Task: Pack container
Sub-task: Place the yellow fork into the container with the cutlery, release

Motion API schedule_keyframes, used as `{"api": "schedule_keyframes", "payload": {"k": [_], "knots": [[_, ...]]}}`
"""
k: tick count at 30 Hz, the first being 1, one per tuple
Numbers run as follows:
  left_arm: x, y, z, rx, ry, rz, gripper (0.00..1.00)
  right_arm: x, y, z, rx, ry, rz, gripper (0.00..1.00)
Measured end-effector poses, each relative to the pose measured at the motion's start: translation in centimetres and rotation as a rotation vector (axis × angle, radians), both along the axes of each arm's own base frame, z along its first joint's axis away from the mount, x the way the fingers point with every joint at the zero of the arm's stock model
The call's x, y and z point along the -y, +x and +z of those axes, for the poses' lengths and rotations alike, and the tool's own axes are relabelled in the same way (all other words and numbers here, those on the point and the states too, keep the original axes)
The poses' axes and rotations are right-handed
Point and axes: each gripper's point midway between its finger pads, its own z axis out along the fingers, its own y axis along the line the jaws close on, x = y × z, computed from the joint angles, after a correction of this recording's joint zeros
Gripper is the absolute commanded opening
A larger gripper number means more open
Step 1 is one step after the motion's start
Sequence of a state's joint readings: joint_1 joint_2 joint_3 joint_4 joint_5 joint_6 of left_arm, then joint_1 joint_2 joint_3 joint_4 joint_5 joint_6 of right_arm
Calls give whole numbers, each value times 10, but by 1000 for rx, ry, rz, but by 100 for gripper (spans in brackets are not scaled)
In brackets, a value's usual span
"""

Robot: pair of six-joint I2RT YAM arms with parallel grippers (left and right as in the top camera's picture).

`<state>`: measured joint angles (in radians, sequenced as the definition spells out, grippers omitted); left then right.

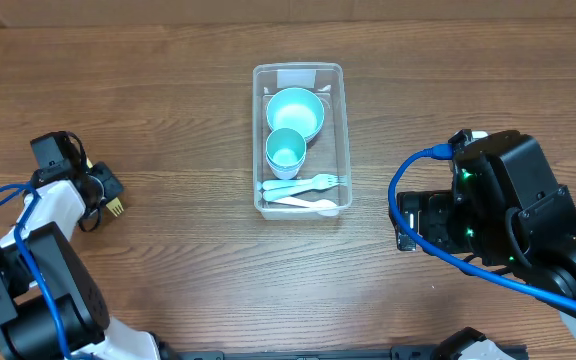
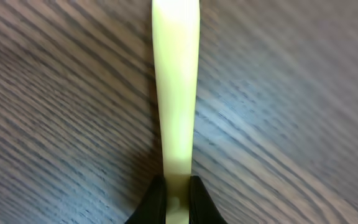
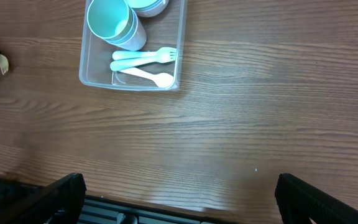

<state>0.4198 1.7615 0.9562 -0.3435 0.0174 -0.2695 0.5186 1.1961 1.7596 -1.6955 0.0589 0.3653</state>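
The robot needs to raise its left gripper next, swing it over, turn the yellow fork crosswise and lower it, because a pale blue fork (image 1: 306, 184) and a white spoon lie across the container's near end.
The clear container (image 1: 345, 130) stands at the table's middle and holds a light blue bowl (image 1: 298, 110), a light blue cup (image 1: 286, 152), a pale blue fork (image 1: 306, 184) and a white spoon (image 1: 306, 204). It also shows in the right wrist view (image 3: 129, 86). My left gripper (image 1: 106, 200) is at the far left, shut on a yellow fork (image 1: 115, 208); its handle (image 2: 176, 93) runs out from the jaws (image 2: 178, 199) close over the table. My right gripper (image 3: 179, 193) is open and empty, right of the container.
The wooden table (image 1: 168, 90) surrounds the container. A blue cable (image 1: 418, 165) loops off the right arm. The table's bare top (image 3: 166, 208) lies well below the right gripper's fingers.
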Motion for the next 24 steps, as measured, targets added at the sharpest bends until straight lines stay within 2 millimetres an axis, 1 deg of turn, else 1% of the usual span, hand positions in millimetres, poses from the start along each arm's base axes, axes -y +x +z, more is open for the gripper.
{"api": "schedule_keyframes", "payload": {"k": [1, 2, 3, 4, 5, 6, 7, 9, 11, 12, 14, 15, 18, 21, 22, 24], "knots": [[0, 1, 6, 16, 1, -3, 4, 0, 0, 0, 0, 1, 0, 100], [1, 2, 17, 37, 5, -5, 4, 0, 0, 0, 0, 0, 0, 100], [2, 5, 32, 76, 15, -10, 4, 0, 0, 0, 0, 1, 0, 100], [4, 11, 57, 144, 32, -36, 4, 0, 0, 0, 0, 0, 0, 100], [12, 16, 74, 193, 38, -86, 4, 0, 0, 0, 0, 0, -1, 100], [26, 22, 91, 244, 42, -170, 4, 0, 0, 0, 0, 0, 0, 100], [62, 33, 119, 338, 43, -355, 4, 0, 0, 0, 0, 0, 0, 100], [113, 39, 145, 424, 67, -614, 4, 0, 0, 0, -1, 0, 0, 100], [182, 35, 174, 533, 106, -925, 4, 0, 0, 0, 0, 0, 0, 100], [221, 27, 188, 596, 130, -1089, 4, 0, 0, 0, 0, 0, -1, 100], [273, 12, 200, 672, 189, -1337, 4, 0, 0, 0, 0, 0, -1, 100], [298, 2, 200, 696, 218, -1458, 4, 0, 0, 0, 0, 0, 0, 100], [352, -26, 201, 778, 323, -1765, 4, 0, 0, 0, 0, 0, 0, 100], [382, -40, 200, 847, 422, -1948, 4, 0, 0, 0, 0, 1, -1, 100], [388, -41, 195, 845, 438, -1977, 4, 0, 0, 0, 0, 0, -1, 100], [392, -36, 179, 806, 459, -2004, 4, 0, 0, 0, 0, 0, 0, 100]]}}
